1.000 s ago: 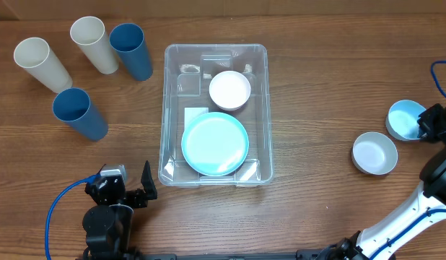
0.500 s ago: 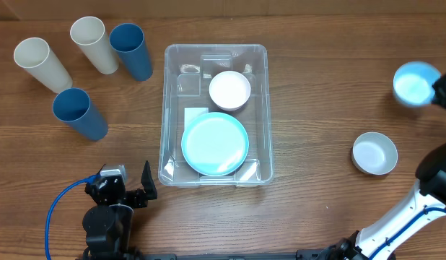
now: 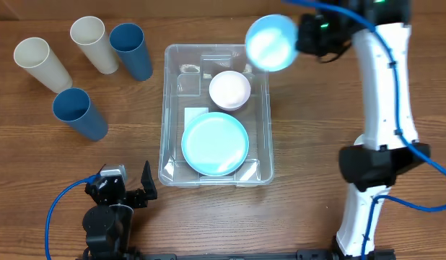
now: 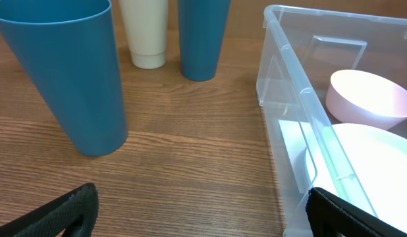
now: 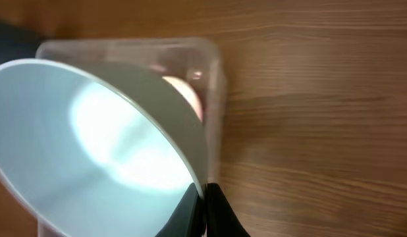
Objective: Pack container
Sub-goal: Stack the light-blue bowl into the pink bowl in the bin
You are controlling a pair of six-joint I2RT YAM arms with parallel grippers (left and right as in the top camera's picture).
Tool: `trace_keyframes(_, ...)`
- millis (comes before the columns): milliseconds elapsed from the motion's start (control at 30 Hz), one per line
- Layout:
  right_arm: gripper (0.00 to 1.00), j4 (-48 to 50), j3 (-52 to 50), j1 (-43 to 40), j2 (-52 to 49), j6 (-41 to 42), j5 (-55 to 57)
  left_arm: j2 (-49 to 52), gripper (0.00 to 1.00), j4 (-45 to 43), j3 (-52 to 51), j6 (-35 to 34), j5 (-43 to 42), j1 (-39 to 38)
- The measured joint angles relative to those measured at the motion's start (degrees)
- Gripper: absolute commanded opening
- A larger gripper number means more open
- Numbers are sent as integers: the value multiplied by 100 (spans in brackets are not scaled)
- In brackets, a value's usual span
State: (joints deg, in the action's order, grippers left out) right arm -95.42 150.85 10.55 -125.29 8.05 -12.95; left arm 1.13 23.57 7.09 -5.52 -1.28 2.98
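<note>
I will move my right gripper to its left in the overhead view next, over the empty pink bowl (image 3: 229,90) below. Then I will lower it and let go of the light blue bowl's rim.
The clear rectangular container (image 3: 167,108) sits mid-table, holding a light blue plate (image 3: 215,143) and a pink bowl (image 3: 229,89). My right gripper (image 3: 301,36) is shut on the rim of a light blue bowl (image 3: 271,42), held in the air over the container's far right corner. In the right wrist view the bowl (image 5: 91,145) fills the left half, with its rim pinched between my fingers (image 5: 205,205), and the container (image 5: 213,72) lies below. My left gripper (image 3: 129,189) rests open and empty near the table's front left. The left wrist view shows the container wall (image 4: 282,92).
Two blue cups (image 3: 131,50) (image 3: 79,113) and two cream cups (image 3: 93,43) (image 3: 41,63) stand at the far left. The right arm (image 3: 382,101) reaches over the right side of the table. A blue cup (image 4: 65,72) stands close ahead of the left gripper.
My right gripper has carried the light blue bowl from the far right of the table up and left to above the container's far right corner. The white bowl at the right is now hidden.
</note>
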Motion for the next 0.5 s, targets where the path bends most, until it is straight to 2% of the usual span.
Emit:
trace_keyframes(167,4,219,-442,901,0,175,688,0,100,0,0,2,0,0)
trace_keyframes(400,4,1596,-2402,1021,39,369,850,0,100,0,0,0,-2,0)
trace_keyframes(500,4,1958,-2800,1021,39,387,852,0,100,0,0,0,-2,0)
